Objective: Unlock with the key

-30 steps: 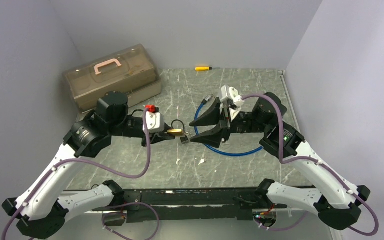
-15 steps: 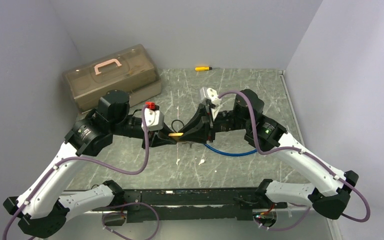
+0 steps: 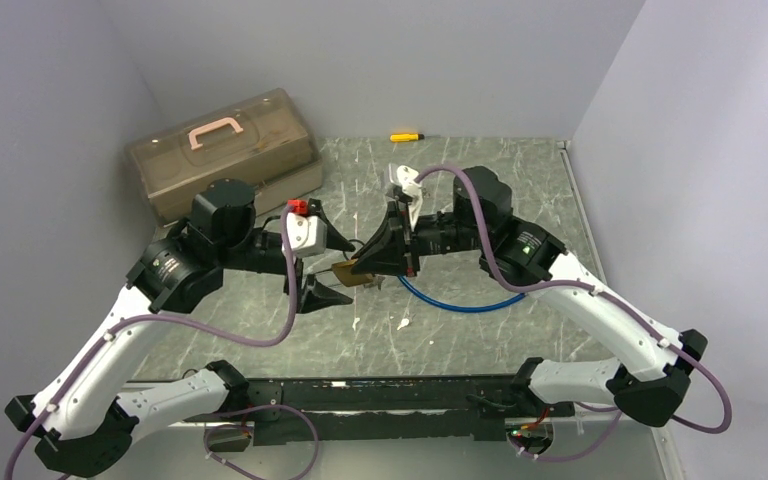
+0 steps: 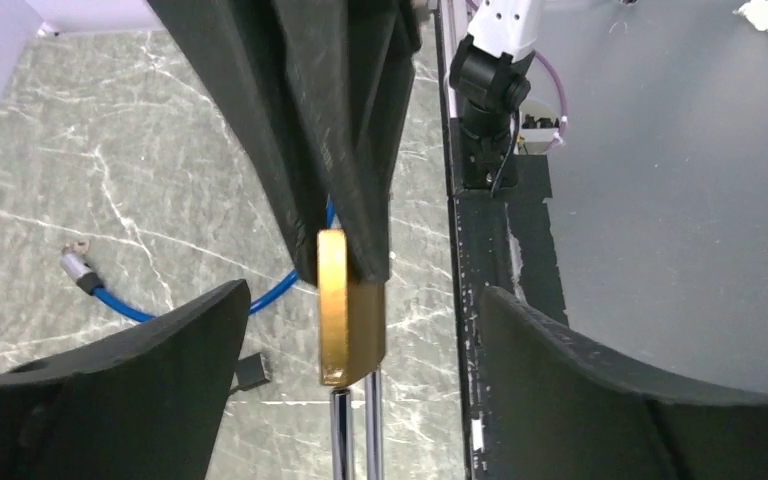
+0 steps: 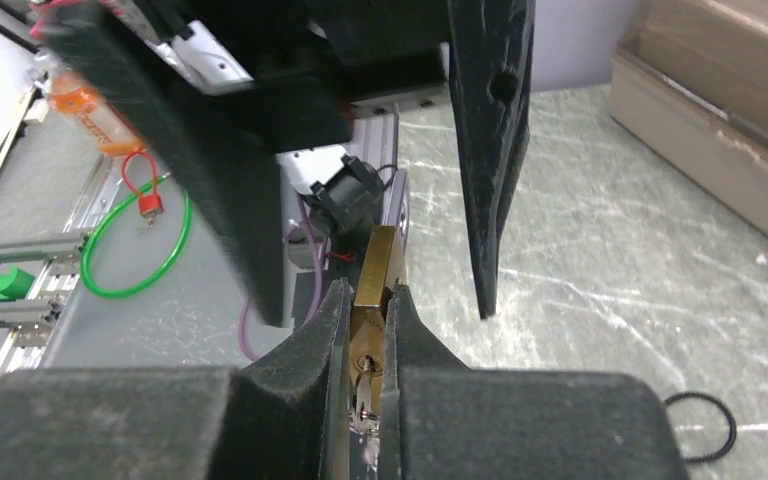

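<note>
My right gripper should next carry the padlock outward and down onto the blue cable near the cable's metal end and then let go of it, because that padlock is hanging in the air.
A brass padlock hangs in the air between the two arms. My right gripper is shut on its body; in the right wrist view the padlock is pinched between the black fingers of the gripper. A silvery key sits in the keyhole, between those fingers. My left gripper stands open around the lock's far end without touching it. In the left wrist view the padlock shows edge-on with its chrome shackle pointing toward the camera, between the spread jaws of the left gripper.
A brown toolbox with a pink handle stands at the back left. A yellow screwdriver lies by the back wall. A blue cable loops on the marble table under the right arm. A small black lock with a cord loop lies on the table.
My right gripper moved left and closed on the padlock. My left gripper, which held the padlock before, has opened and let go of it.
</note>
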